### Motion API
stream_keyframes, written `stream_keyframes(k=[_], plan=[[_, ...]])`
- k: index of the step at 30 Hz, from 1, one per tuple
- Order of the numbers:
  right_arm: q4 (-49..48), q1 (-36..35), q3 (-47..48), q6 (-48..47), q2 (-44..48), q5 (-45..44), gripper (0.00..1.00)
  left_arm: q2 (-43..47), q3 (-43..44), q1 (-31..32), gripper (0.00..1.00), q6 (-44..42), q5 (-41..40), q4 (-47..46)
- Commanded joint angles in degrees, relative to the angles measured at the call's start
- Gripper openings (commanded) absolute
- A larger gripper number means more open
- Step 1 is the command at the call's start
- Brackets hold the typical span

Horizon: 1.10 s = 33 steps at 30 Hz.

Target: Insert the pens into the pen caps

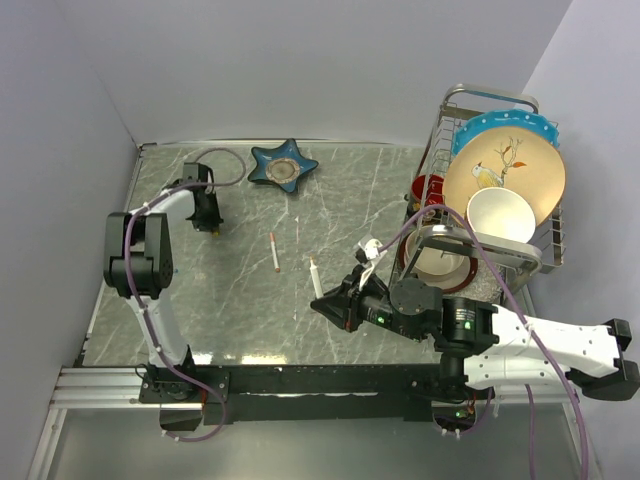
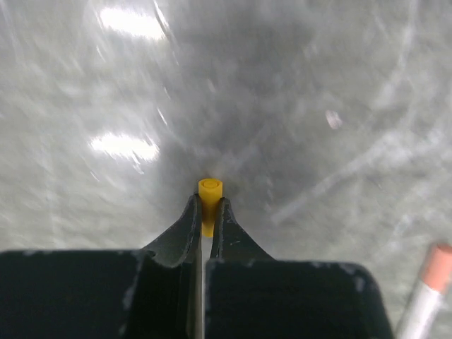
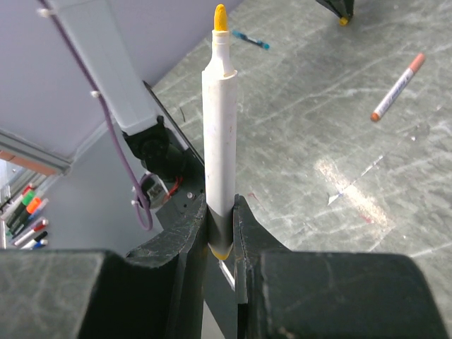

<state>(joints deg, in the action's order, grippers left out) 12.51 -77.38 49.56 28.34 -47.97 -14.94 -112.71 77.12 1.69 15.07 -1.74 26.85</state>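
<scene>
Next, the left gripper rises, turns toward the pen's bare tip (image 1: pixel 312 260) and releases the cap there. The tip is above the gripper and right in the top view.
My left gripper (image 1: pixel 211 226) at the back left is shut on the yellow pen cap (image 2: pixel 210 196), whose open end sticks out past the fingertips just above the table. My right gripper (image 1: pixel 322 303) is shut on the lower end of a white pen (image 3: pixel 219 141) with a bare yellow tip (image 3: pixel 220 17), held upright; it also shows in the top view (image 1: pixel 316 278). A second white pen (image 1: pixel 274 251) lies on the table between the grippers, with a red-orange end (image 3: pixel 417 62). I cannot tell whether that end is the cap.
A blue star-shaped dish (image 1: pixel 283 166) sits at the back. A wire dish rack (image 1: pixel 545 255) with plates and bowls stands at the right. A thin pale stick (image 1: pixel 297 226) lies behind the second pen. Purple cables run along both arms.
</scene>
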Motion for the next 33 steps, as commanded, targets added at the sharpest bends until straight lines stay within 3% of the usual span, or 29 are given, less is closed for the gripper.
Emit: stream_keyframes(k=[1,12,23,33], plan=[[2.9,-0.3,4.2,1.5,-1.7,-1.0,0.00,5.6,-9.3,1.2,0.01,9.5,9.2,-1.4],[5.2,-0.8,8.4,4.4,-8.1,-0.8,0.00,30.7,-26.2,1.3,0.01,18.9,20.9,-13.6],[4.7,-0.7,14.3,5.6,-20.8,-1.8,0.00,53.0,-37.9,1.8,0.01,31.1,41.3,-30.6],[1.0,1.1,17.5,6.0,-30.0,-0.2,0.00,70.1,-46.4,4.4,0.01,43.9,45.0,-47.1]])
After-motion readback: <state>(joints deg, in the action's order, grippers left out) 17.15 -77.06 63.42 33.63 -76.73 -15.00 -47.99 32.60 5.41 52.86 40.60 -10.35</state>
